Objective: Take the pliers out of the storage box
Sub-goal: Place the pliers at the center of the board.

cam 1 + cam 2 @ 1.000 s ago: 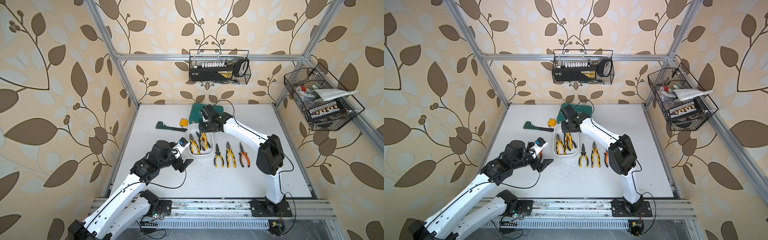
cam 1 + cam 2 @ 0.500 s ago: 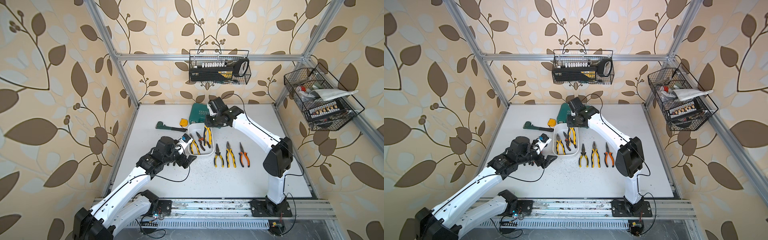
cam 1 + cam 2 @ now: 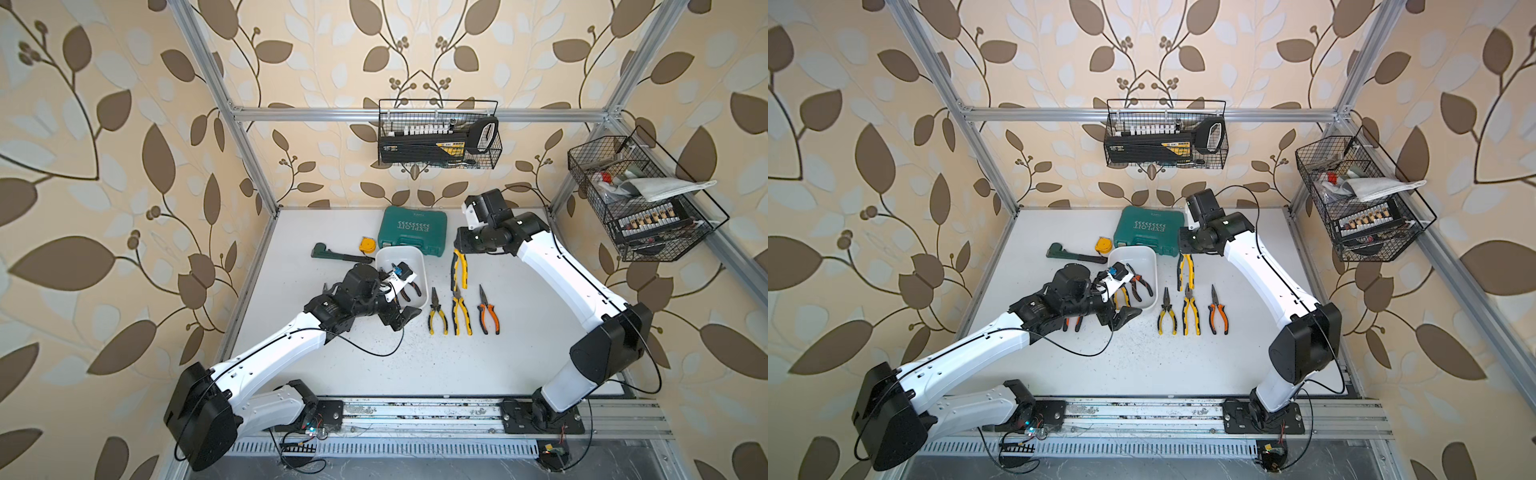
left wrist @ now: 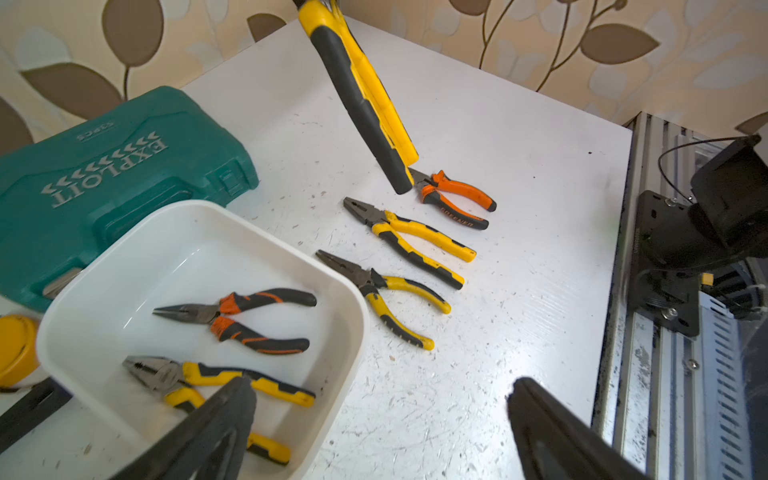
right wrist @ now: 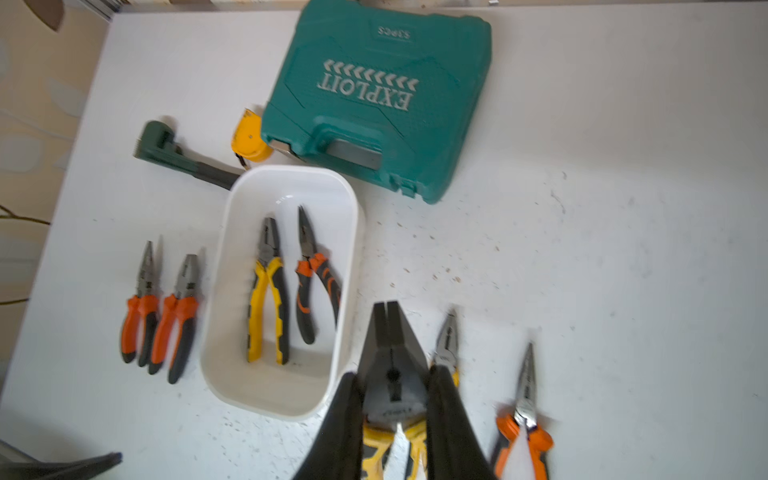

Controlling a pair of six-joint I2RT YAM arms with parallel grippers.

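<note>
Next, my right gripper carries the hanging pair back and down to the bare tabletop past the row's orange pliers [image 5: 606, 428] to release it.
The storage box [image 3: 401, 249] [image 3: 1133, 249] [image 4: 199, 208] [image 5: 291, 170] is a white tub in mid-table. Two pliers lie in it: a yellow-and-black pair [image 5: 268, 291] [image 4: 216, 382] and an orange-and-black needle-nosed pair [image 5: 316, 282] [image 4: 232, 316]. My right gripper [image 3: 459, 245] [image 3: 1187, 249] [image 5: 392, 378] is shut on the head of yellow-and-black pliers [image 3: 459, 270] [image 4: 361, 95], which hang handles-down to the right of the box. My left gripper [image 3: 399, 316] [image 3: 1121, 318] [image 4: 382, 388] is open at the box's front corner, holding nothing.
Three pliers [image 3: 460, 316] lie in a row right of the box and two orange ones [image 5: 158, 316] left of it. A teal case [image 3: 415, 230], pipe wrench [image 3: 332, 254] and yellow tape measure [image 3: 368, 245] sit behind. Wire baskets [image 3: 436, 137] [image 3: 640, 208] hang on the walls.
My right gripper has carried the yellow-and-black pliers up out of the box and to the right. My left arm has reached forward to the box's front corner, still open.
</note>
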